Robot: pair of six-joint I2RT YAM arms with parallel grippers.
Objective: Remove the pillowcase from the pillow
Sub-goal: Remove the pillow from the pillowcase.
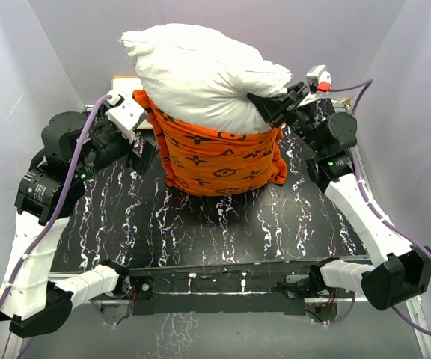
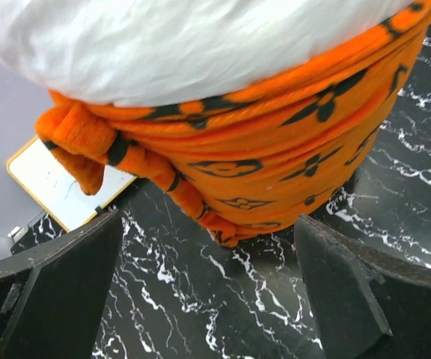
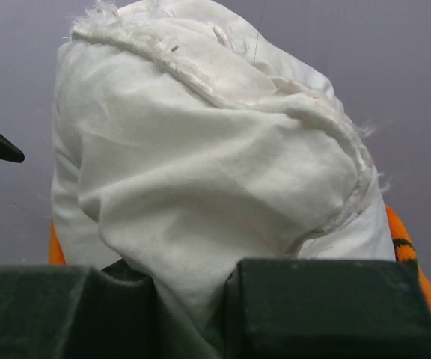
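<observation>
My left gripper moves outward onto the orange corner next and closes its open fingers there, because the pillowcase's bunched corner juts out beside the white pillow.
The white pillow stands on end at the back of the black marble table, its upper half bare. The orange pillowcase with dark brown motifs is bunched round its lower half. My right gripper is shut on a fold of the pillow's white fabric at its right side, held up. My left gripper is open and empty, high above the table just left of the pillowcase; its two fingers stand wide apart over bare tabletop.
A small white board with a yellow frame lies on the table behind the pillowcase's left corner; it also shows in the top view. Grey walls enclose the table on three sides. A black rail runs along the near edge.
</observation>
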